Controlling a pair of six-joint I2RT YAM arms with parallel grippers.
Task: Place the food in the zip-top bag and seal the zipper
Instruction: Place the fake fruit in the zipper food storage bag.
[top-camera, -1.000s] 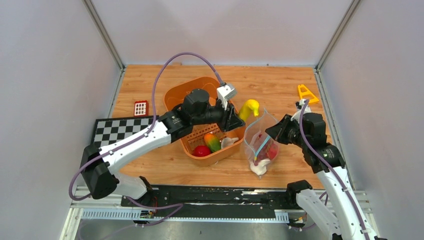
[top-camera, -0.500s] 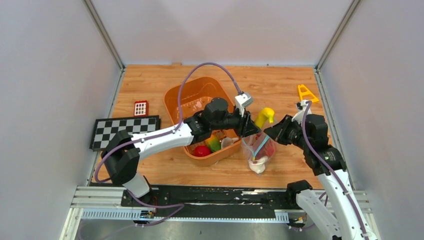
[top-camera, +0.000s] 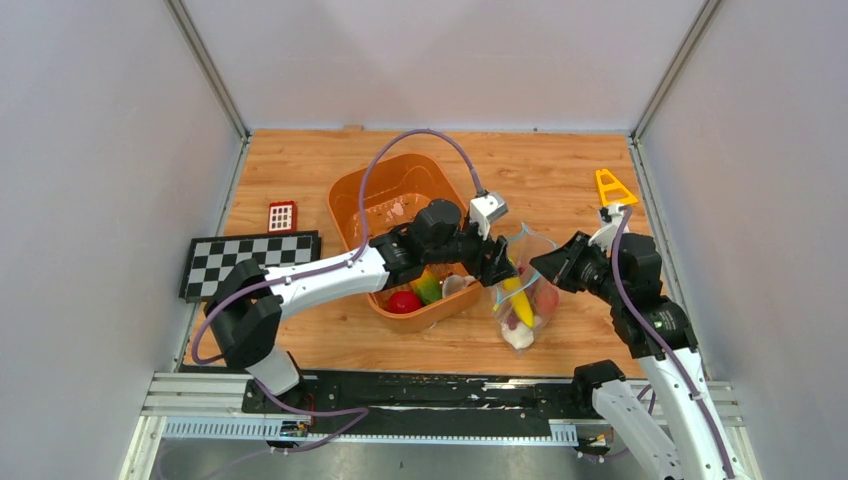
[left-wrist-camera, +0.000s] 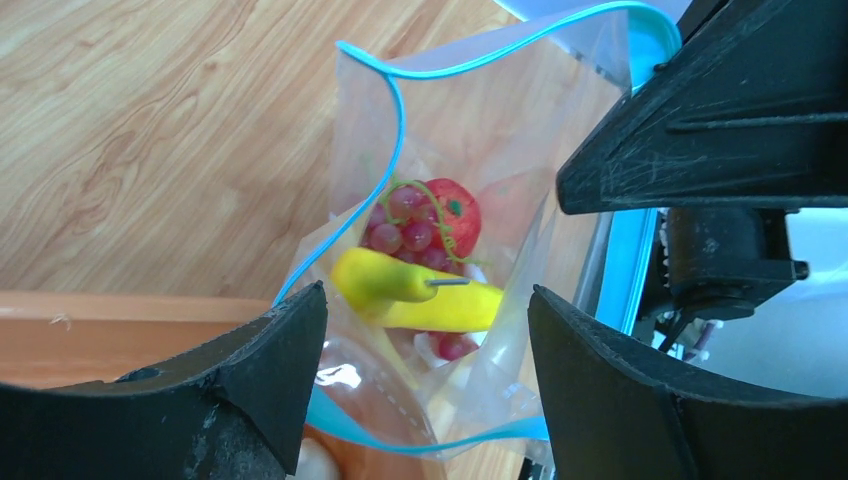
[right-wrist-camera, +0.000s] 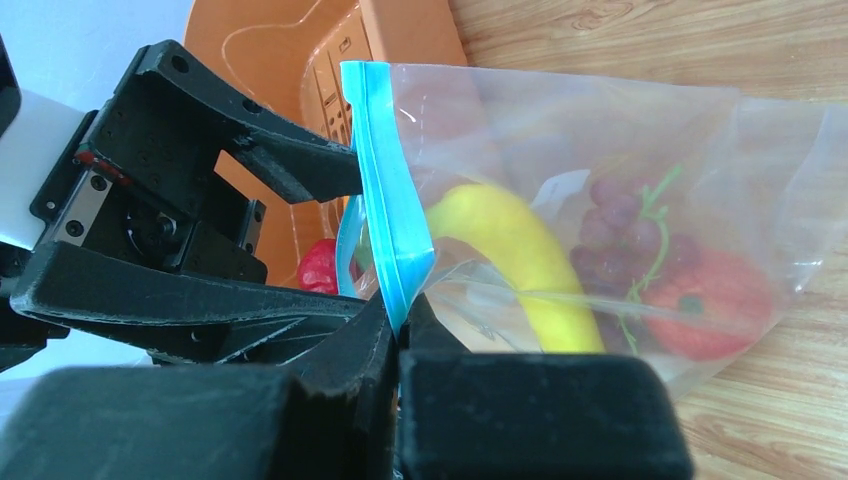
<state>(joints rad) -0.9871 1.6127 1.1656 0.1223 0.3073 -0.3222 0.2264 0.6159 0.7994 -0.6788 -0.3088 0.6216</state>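
The banana is already inside the bag, so next I will swing my left gripper from the opening of the bag over the orange basket, then lower it to the basket's red fruit (top-camera: 404, 302).
The clear zip-top bag (top-camera: 528, 262) stands open right of the orange basket. My right gripper (top-camera: 553, 266) is shut on its teal zipper strip (right-wrist-camera: 385, 220) and holds that edge up. My left gripper (top-camera: 503, 268) hovers open and empty over the bag mouth, one finger (left-wrist-camera: 250, 370) at its near rim. The yellow banana (left-wrist-camera: 420, 290) lies loose inside the bag on red grapes (left-wrist-camera: 405, 228) and a red fruit (left-wrist-camera: 455, 210). A white piece (top-camera: 517, 337) sits at the bag's bottom. In the basket are a red fruit (top-camera: 404, 301), a green-orange piece (top-camera: 428, 287) and a white piece (top-camera: 455, 285).
The orange slotted basket (top-camera: 390, 190) sits just left of the bag, under my left arm. A red grid block (top-camera: 282, 216) and a checkerboard mat (top-camera: 250, 258) lie at the left. A yellow triangular piece (top-camera: 612, 186) stands at the right by the wall.
My left gripper carried the banana right from above the basket to the bag mouth, then let it go; the banana now lies inside the bag. The right gripper kept its hold.
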